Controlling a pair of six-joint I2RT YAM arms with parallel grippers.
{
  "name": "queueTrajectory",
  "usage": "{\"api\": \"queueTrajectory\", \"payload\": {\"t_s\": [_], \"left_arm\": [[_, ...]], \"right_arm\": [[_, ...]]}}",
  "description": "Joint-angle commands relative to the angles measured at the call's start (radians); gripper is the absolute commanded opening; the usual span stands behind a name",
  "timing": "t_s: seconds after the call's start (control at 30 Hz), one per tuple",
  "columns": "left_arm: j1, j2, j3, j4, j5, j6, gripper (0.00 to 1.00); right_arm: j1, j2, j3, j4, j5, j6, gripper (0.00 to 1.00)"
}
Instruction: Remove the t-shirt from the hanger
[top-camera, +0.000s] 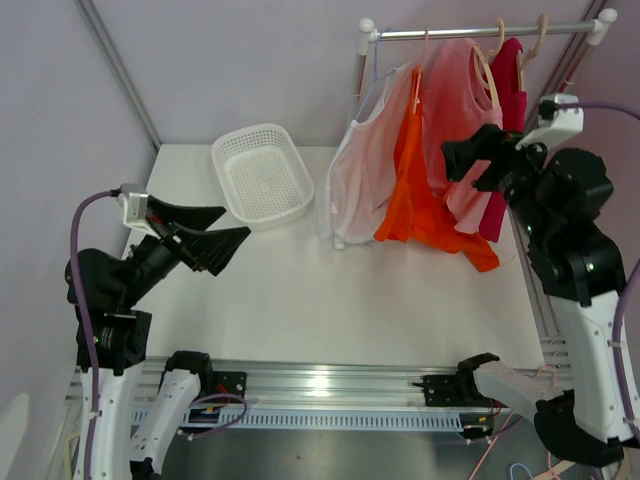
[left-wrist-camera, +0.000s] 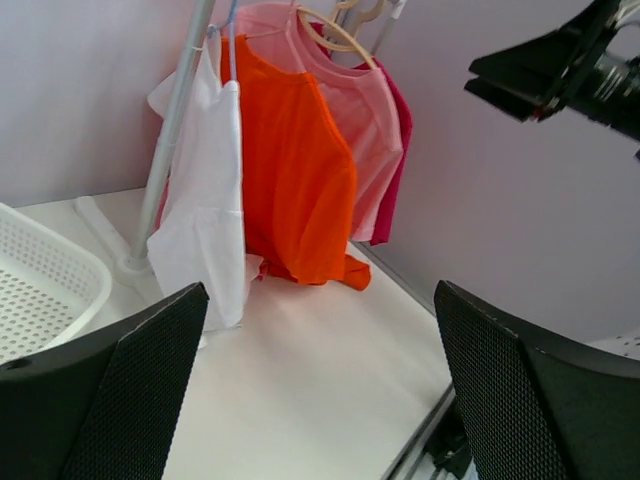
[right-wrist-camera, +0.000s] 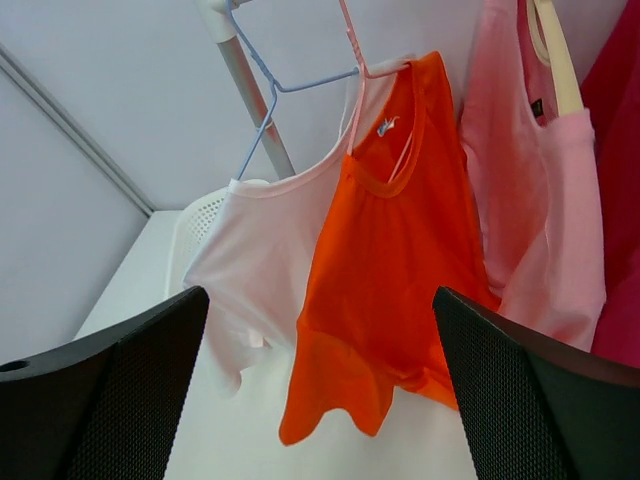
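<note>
My right gripper will next reach outward and across to the pink hanger's bare twisted neck, outward of it and to its left in the top view.
Several shirts hang on a rail (top-camera: 480, 32) at the back right: a white one (top-camera: 360, 175) on a blue wire hanger (right-wrist-camera: 285, 90), an orange one (top-camera: 420, 190) on a pink hanger, a pink one (top-camera: 455, 100) on a wooden hanger (right-wrist-camera: 555, 50), and a magenta one (top-camera: 510, 70). My right gripper (top-camera: 470, 160) is open and empty, raised in front of the pink shirt and facing the orange shirt (right-wrist-camera: 395, 250). My left gripper (top-camera: 215, 235) is open and empty, held above the table's left side and pointing toward the rack (left-wrist-camera: 300, 170).
A white perforated basket (top-camera: 262, 175) sits at the back left of the white table (top-camera: 330, 300). The rack's upright pole (left-wrist-camera: 170, 130) stands beside the white shirt. Walls close in the left and back; the metal rail (top-camera: 330, 385) runs along the near edge.
</note>
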Motion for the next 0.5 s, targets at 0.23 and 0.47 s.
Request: {"api": "queueTrajectory", "payload": {"t_s": [0.23,0.47], "left_arm": [[0.002,0.197,-0.018,-0.052,-0.067,0.107,1.00],[0.002,0.133,-0.042,-0.051,-0.142,0.116,1.00]], "right_arm": [[0.003,0.428,0.297,0.065,-0.033,-0.062,0.99],[0.049,0.635,0.447,0.137,0.253,-0.077,0.85]]}}
